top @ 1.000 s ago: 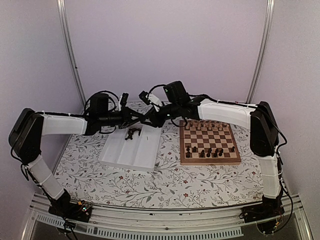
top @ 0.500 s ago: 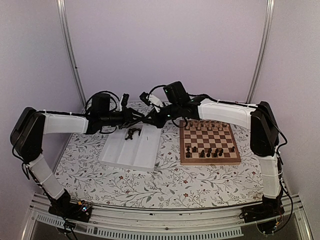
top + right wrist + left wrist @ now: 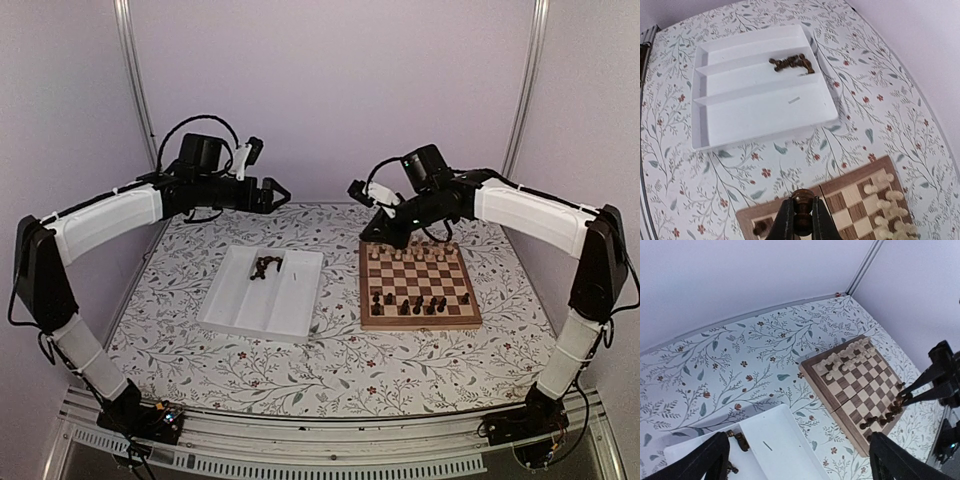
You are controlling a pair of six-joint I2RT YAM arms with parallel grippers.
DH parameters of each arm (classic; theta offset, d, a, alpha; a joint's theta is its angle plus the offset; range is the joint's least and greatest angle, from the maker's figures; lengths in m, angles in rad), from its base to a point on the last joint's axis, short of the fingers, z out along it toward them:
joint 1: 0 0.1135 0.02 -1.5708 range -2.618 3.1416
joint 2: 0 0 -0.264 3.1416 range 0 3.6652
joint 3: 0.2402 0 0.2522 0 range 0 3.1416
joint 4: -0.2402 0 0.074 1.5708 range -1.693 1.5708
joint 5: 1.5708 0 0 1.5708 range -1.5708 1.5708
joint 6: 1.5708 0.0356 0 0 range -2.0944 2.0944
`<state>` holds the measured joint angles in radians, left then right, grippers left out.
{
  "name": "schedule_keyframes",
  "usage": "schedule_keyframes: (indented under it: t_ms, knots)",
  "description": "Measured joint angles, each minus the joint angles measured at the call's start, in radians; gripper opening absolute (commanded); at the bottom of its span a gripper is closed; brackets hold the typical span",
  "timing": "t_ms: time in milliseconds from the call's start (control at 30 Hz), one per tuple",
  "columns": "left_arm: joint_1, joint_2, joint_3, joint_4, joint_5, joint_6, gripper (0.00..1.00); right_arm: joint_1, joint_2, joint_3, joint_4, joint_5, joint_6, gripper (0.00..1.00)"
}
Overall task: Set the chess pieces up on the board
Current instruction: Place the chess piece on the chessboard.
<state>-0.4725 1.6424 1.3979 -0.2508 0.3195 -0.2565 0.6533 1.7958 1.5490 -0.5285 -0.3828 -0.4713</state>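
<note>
My right gripper swings across the board away from the tray next. It then tilts its fingers downward and lowers toward the near rows' end (image 3: pixel 460 308), where squares stand empty.
My right gripper (image 3: pixel 802 202) is shut on one dark chess piece (image 3: pixel 802 194) and holds it above the left edge of the board (image 3: pixel 842 189). From above, this gripper (image 3: pixel 378 230) hangs over the board's (image 3: pixel 420 324) far left corner. Several dark chess pieces (image 3: pixel 420 303) stand along the board's near rows, and several more (image 3: pixel 265 267) lie in the white tray (image 3: pixel 262 305). My left gripper (image 3: pixel 272 193) is open, holds nothing, and is raised high beyond the tray. In the left wrist view its fingers (image 3: pixel 695 462) frame the tray (image 3: pixel 780 445) and the board (image 3: pixel 852 382).
Pale wooden pieces (image 3: pixel 410 250) fill the board's far rows. The white tray has three long compartments; the dark pieces (image 3: pixel 791 63) lie at the far end of the middle one. A floral cloth (image 3: pixel 330 360) covers the table. Walls stand close behind.
The two grippers were together above the tray's far end. The left one has opened and moved straight up. The right one has shut on a dark piece and swung right to the board.
</note>
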Motion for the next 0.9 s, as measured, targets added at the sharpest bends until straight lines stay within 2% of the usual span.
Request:
schedule_keyframes:
  t_ms: [133, 200, 333, 400, 467, 567, 900]
  knots:
    - [-0.018, -0.050, -0.021, 0.010, -0.046, 0.135, 0.99, -0.064, -0.068, -0.032, -0.126, 0.092, -0.118, 0.00]
    - [-0.016, -0.122, -0.120, 0.098, -0.082, 0.174, 0.99, -0.095, -0.074, -0.047, -0.193, 0.123, -0.165, 0.00]
    - [0.038, -0.290, -0.353, 0.256, -0.191, 0.095, 0.94, -0.160, -0.074, -0.075, -0.339, 0.179, -0.238, 0.00]
    - [0.109, -0.343, -0.435, 0.315, -0.194, 0.074, 0.84, -0.209, -0.074, -0.076, -0.389, 0.207, -0.265, 0.00]
    - [0.151, -0.357, -0.464, 0.345, -0.185, 0.075, 0.79, -0.240, -0.074, -0.076, -0.425, 0.229, -0.285, 0.00]
    - [0.156, -0.357, -0.470, 0.373, -0.129, 0.095, 0.73, -0.283, -0.072, -0.077, -0.473, 0.259, -0.314, 0.00]
    - [0.152, -0.290, -0.434, 0.366, 0.014, 0.122, 0.69, -0.339, 0.010, -0.129, -0.531, 0.288, -0.359, 0.01]
